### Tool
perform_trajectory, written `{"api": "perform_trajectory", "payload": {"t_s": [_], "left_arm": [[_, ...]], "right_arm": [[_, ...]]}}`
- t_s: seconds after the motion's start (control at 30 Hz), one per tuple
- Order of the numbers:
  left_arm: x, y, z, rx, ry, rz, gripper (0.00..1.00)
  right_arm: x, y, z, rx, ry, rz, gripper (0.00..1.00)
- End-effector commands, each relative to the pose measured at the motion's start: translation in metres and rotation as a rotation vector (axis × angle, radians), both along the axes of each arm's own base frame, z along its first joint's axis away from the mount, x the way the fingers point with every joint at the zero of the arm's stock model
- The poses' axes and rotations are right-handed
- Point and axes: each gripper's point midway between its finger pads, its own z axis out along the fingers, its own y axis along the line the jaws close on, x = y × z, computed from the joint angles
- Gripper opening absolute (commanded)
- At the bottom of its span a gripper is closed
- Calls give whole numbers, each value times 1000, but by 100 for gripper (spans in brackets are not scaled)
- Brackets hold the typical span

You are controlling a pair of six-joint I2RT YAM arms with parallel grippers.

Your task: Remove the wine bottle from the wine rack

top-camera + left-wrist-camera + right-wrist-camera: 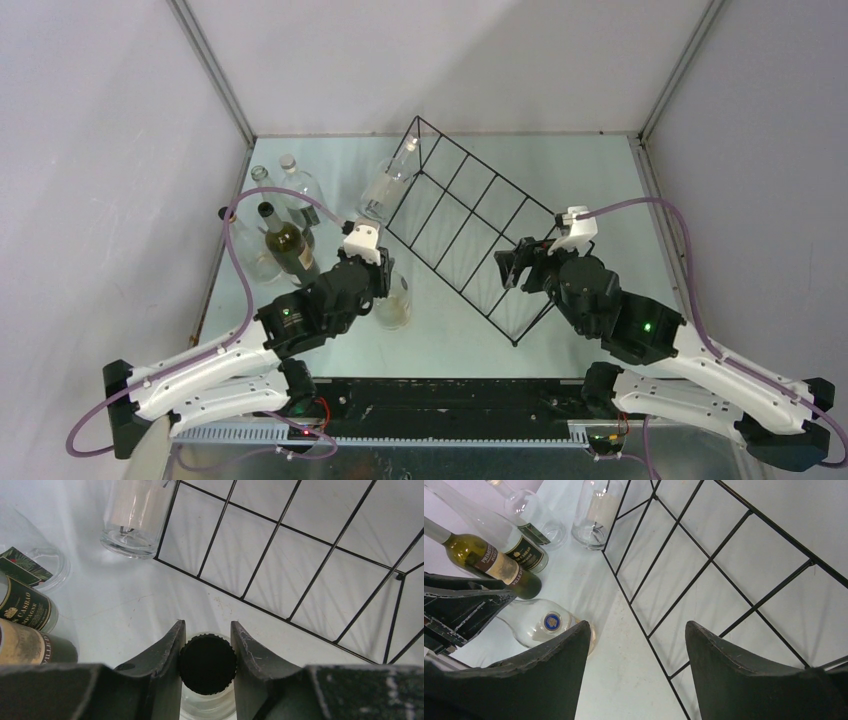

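Observation:
My left gripper needs to move outward, left in the top view, and release the bottle on bare tabletop [333,241] beside the green bottle, clear of the rack [488,165].
The black wire wine rack [488,165] stands diagonally on the table; it also shows in the left wrist view [265,610] and the right wrist view [648,636]. A clear bottle [385,185] lies in its far end compartment, base outward [132,520]. My left gripper [385,290] is shut on the black cap [207,664] of a second clear bottle [393,308], which it is carrying above the table just left of the rack. That bottle carries a blue badge [546,625]. My right gripper [512,268] is open and empty at the rack's near end, its fingers either side of a rack wire [636,627].
Several other bottles stand or lie at the left: a green wine bottle with a label [285,245] and clear ones [300,180] near the left wall. The enclosure walls close in the table on three sides.

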Motion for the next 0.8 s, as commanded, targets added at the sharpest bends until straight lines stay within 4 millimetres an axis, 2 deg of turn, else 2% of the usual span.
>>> {"api": "perform_trajectory", "payload": {"t_s": [0.0,0.13,0.17,0.27,0.37,0.4,0.5,0.53,0.57,0.6,0.63,0.67,0.77], "left_arm": [[9,14,18,22,-72,68,15],[14,21,28,37,-92,91,2],[16,24,31,38,-97,100,1],[22,31,37,28,-110,106,0],[37,44,50,12,-134,135,0],[39,43,53,5,-137,118,0],[58,52,68,2,-168,130,0],[64,53,67,22,-165,135,0],[71,58,76,16,-178,151,0],[80,63,76,35,-176,169,0],[84,62,84,28,-188,163,0],[92,66,83,45,-184,179,0],[108,69,95,46,-198,190,0]], "right_arm": [[0,-2,-2,28,11,-12,72],[-1,-2,-4,54,18,-14,72],[-1,-1,-6,58,20,-13,72],[-3,0,-9,62,31,-6,72],[-3,0,-14,54,41,-5,72],[-3,-1,-14,54,41,-9,72],[-3,-3,-16,58,44,-18,72],[-3,-4,-17,59,44,-20,72],[-3,-3,-16,65,44,-19,72],[-3,-3,-18,65,46,-19,72],[-3,-3,-18,68,46,-18,72],[-2,-3,-20,67,48,-20,72],[-2,-1,-23,63,58,-16,72]]}}
